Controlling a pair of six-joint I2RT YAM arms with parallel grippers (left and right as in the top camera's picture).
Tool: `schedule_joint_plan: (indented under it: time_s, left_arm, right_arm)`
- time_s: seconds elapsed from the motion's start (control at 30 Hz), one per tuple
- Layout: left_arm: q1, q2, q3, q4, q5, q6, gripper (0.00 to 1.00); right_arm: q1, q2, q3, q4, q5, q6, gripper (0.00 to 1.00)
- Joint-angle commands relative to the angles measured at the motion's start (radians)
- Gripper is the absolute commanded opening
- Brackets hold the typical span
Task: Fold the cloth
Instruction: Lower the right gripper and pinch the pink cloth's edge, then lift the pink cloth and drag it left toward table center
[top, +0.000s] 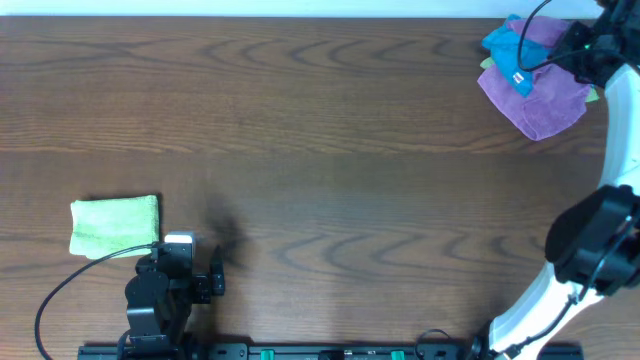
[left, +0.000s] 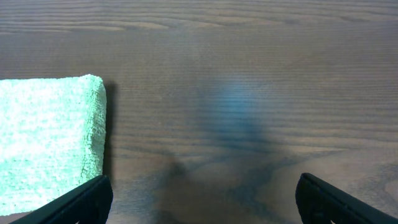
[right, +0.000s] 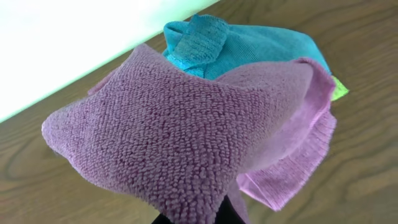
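Note:
The robot should next carry the purple cloth (top: 538, 92) to clear wood in the middle of the table (top: 340, 140) and let it go, since that spot lies back from the right gripper and to its left in the overhead view.
A folded light green cloth (top: 115, 224) lies flat at the front left of the table; it also shows in the left wrist view (left: 46, 140). My left gripper (top: 185, 262) is open and empty just right of it, its fingertips (left: 202, 202) over bare wood. A purple cloth (top: 538, 92) sits in a pile at the back right, over a blue cloth (top: 508, 50) and a green one. My right gripper (top: 590, 48) is at that pile, shut on the purple cloth (right: 180, 137), which drapes over the fingers but leaves their dark tips showing. The blue cloth (right: 249, 46) lies behind it.
The wooden table (top: 320, 150) stretches between the two arms. A corner of a yellow-green cloth (right: 337, 90) peeks out under the pile. The table's far edge (right: 93, 81) runs just behind the pile. The right arm's white body (top: 585, 250) stands at the front right.

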Motion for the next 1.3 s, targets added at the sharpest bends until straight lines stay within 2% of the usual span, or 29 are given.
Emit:
schedule_joint_plan:
  time_s: [0.0, 0.33, 0.6, 1.0, 1.13, 1.27]
  left_arm:
    - [0.002, -0.007, -0.006, -0.010, 0.000, 0.014, 0.95]
    - [0.002, -0.007, -0.006, -0.010, 0.000, 0.014, 0.95]
    - [0.002, -0.007, -0.006, -0.010, 0.000, 0.014, 0.95]
    - [0.002, -0.007, -0.006, -0.010, 0.000, 0.014, 0.95]
    - [0.002, -0.007, -0.006, -0.010, 0.000, 0.014, 0.95]
    - [0.002, -0.007, -0.006, -0.010, 0.000, 0.014, 0.95]
  right_arm:
    - [0.014, -0.053, 0.019, -0.023, 0.009, -0.030, 0.01]
    - [0.102, -0.141, 0.019, -0.271, -0.116, -0.128, 0.02]
    - [0.110, -0.298, -0.033, -0.336, -0.205, -0.174, 0.02]
    - [0.128, -0.779, -0.636, -0.143, -0.227, -0.202, 0.01]
    - [0.199, -0.851, -0.769, -0.153, -0.222, -0.235, 0.01]
    - [0.269, -0.843, -0.852, -0.142, -0.211, -0.238, 0.01]
